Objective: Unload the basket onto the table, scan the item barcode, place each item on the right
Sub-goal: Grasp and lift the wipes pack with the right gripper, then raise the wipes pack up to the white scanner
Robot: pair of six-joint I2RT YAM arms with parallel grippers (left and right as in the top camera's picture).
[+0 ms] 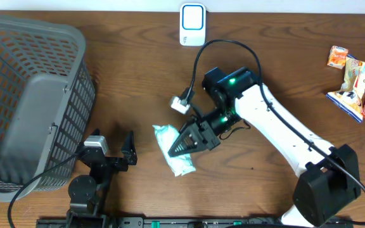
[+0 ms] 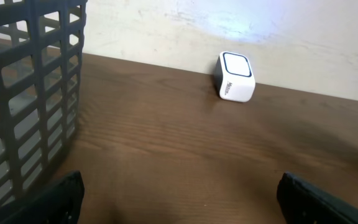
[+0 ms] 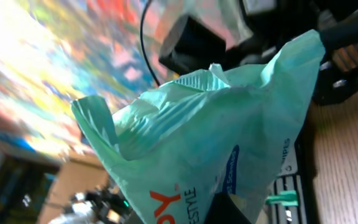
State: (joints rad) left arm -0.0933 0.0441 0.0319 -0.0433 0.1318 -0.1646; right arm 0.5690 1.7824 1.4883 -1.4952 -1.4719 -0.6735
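The packet goes outward to the scanner in my right gripper next. It then comes down onto the tabletop beside the snack packets for release, as that spot lies bare.
A pale green packet with orange lettering is lifted off the middle of the table, and my right gripper is shut on it. Up close in the right wrist view the crinkled packet fills the frame, with one dark finger pressed against its lower edge. No barcode shows on it. The white scanner stands at the table's far edge, and in the left wrist view the scanner faces the camera. My left gripper rests low at the front left, open and holding nothing.
A grey mesh basket fills the left side, close to the left arm; its wall borders the left wrist view. Several snack packets lie at the far right edge. A cable loops along the right arm to its wrist camera.
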